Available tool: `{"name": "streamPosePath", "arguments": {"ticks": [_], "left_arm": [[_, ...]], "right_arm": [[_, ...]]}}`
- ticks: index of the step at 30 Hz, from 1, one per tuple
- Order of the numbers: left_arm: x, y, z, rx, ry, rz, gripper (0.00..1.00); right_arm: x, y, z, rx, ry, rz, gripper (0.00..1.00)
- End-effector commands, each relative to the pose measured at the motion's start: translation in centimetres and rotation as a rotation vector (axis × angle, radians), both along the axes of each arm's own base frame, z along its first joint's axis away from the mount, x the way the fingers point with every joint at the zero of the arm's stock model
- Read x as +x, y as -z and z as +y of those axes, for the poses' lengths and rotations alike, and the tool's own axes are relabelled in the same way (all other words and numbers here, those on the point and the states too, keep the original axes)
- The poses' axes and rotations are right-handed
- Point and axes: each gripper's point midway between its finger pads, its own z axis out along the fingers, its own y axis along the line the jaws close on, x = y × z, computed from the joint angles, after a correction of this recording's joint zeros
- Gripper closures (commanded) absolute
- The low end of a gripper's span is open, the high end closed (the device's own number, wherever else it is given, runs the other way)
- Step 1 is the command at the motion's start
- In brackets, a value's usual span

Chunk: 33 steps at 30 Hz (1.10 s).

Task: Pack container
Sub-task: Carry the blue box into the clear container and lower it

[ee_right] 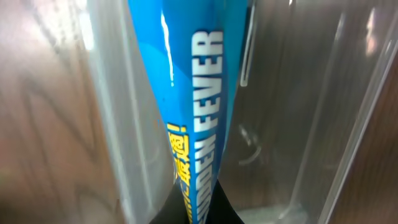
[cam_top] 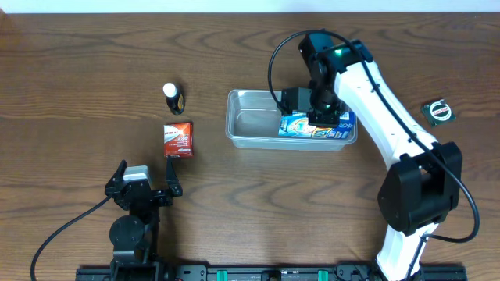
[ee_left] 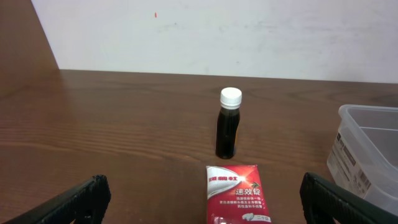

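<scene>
The blue packet (cam_top: 308, 126) is already lined up inside the container's sides, so my right gripper needs to lower it next beside the container's near side and then let go.
The clear plastic container (cam_top: 250, 121) lies mid-table; its wall shows in the left wrist view (ee_left: 367, 149) and the right wrist view (ee_right: 311, 112). My right gripper (cam_top: 319, 117) is shut on a blue packet (cam_top: 308, 126), (ee_right: 189, 106) and holds it inside the container's right half. A red packet (cam_top: 179, 139), (ee_left: 236, 193) lies flat left of the container. A small dark bottle with a white cap (cam_top: 173, 98), (ee_left: 228, 124) stands behind it. My left gripper (cam_top: 145, 187), (ee_left: 202, 208) is open and empty, just in front of the red packet.
A small square green and white object (cam_top: 439, 111) lies at the far right of the wooden table. A white wall runs along the table's far edge.
</scene>
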Motion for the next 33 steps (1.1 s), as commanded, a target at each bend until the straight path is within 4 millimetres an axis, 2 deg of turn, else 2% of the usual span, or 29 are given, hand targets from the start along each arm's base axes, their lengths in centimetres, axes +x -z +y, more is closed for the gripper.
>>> {"name": "streamPosePath", "arguments": {"ticks": [1, 29, 33], "left_arm": [[0.0, 2.0, 0.3, 0.017, -0.016, 0.05, 0.02], [0.0, 2.0, 0.3, 0.017, -0.017, 0.051, 0.02], [0.0, 2.0, 0.3, 0.017, -0.016, 0.051, 0.02]], "right_arm": [[0.1, 0.5, 0.4, 0.035, -0.019, -0.005, 0.99], [-1.4, 2.1, 0.0, 0.046, 0.01, 0.063, 0.98], [-1.6, 2.4, -0.1, 0.043, 0.012, 0.07, 0.94]]}}
